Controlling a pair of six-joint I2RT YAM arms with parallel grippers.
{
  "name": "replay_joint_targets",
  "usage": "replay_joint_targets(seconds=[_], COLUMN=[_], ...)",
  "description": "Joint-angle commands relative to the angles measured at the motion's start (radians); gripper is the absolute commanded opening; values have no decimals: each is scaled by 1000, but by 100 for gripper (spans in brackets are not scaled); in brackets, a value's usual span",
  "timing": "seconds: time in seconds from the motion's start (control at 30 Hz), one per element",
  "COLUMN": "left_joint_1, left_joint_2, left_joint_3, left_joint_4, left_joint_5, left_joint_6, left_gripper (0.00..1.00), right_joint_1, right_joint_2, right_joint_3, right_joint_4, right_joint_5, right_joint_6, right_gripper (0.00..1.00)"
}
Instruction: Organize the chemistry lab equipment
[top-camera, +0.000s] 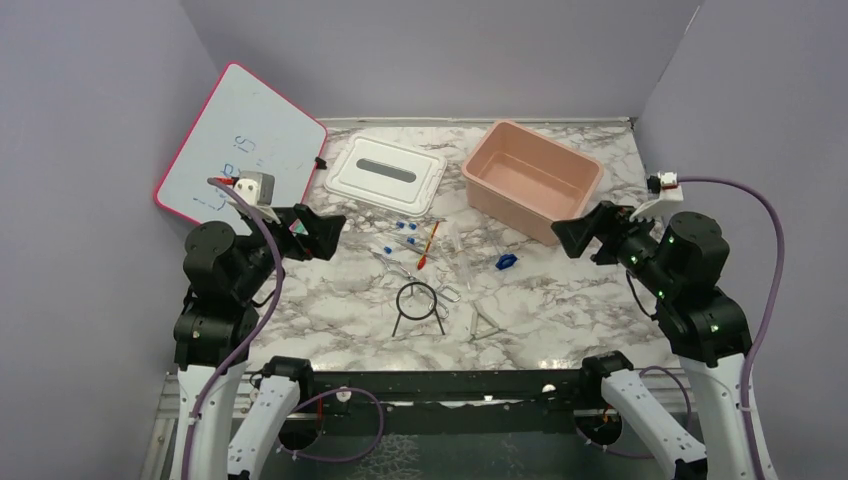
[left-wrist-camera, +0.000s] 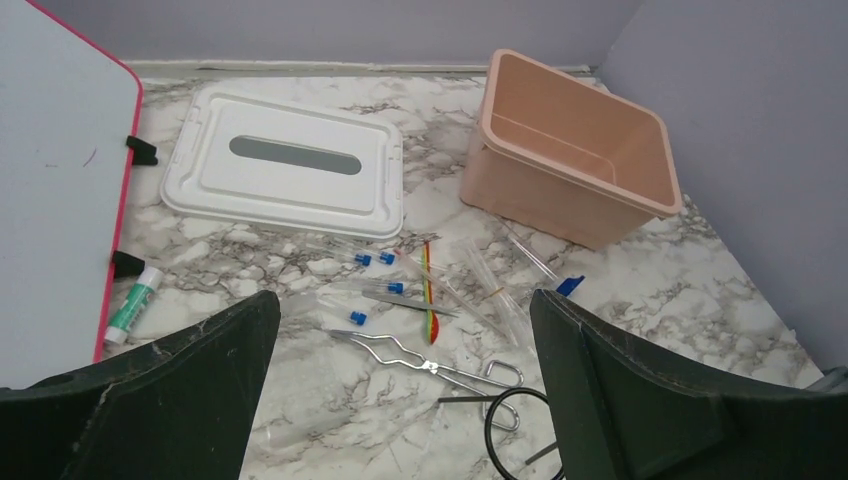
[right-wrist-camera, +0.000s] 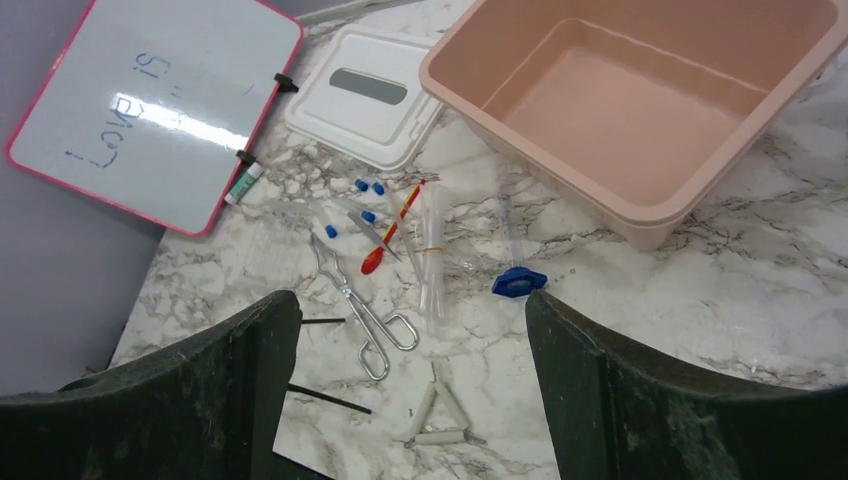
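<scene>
I will lower my right gripper next, to the left in the top view, down to the ring stand on its raised legs, onto its triangle-side rim (top-camera: 436, 301).
The lab equipment lies scattered mid-table: a black ring stand (top-camera: 418, 300), metal tongs (left-wrist-camera: 430, 365), capped glass tubes (left-wrist-camera: 362, 258), a bundle of bare tubes (right-wrist-camera: 432, 255), an orange-red stick (right-wrist-camera: 392, 232), a blue piece (right-wrist-camera: 518, 281) and a white triangle (right-wrist-camera: 440, 410). My left gripper (top-camera: 325, 225) hovers open at the left of the pile, nothing between its fingers. My right gripper (top-camera: 570, 235) hovers open at the right, near the bin's front corner, also holding nothing. The left wrist view shows the left gripper (left-wrist-camera: 404, 300) above the tongs.
An empty pink bin (top-camera: 530, 178) stands at the back right, with its white lid (top-camera: 385, 172) flat beside it. A pink-framed whiteboard (top-camera: 240, 140) leans on the left wall, a green-and-white marker (left-wrist-camera: 135, 305) at its foot. Grey walls enclose three sides.
</scene>
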Motion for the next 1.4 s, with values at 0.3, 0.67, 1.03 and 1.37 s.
replay_joint_targets(seconds=[0.3,0.67,1.03,1.37], left_joint_1=[7,8,7,7], left_joint_2=[-45,14,61,31], left_joint_3=[-140,-262,-356,-417], left_joint_4=[152,258,351,360], left_joint_5=[193,76,52,27], left_joint_6=[-29,-117,-149,-150], left_gripper=[99,99,99,99], right_joint_1=[-8,87,710,905], right_joint_2=[66,231,584,822], right_joint_3=[-94,-143,-47,77], right_joint_4=[42,162,169,67], right_joint_5=[-227,-353,222,492], right_joint_6=[7,24,129,325], right_gripper=[83,75,67,56])
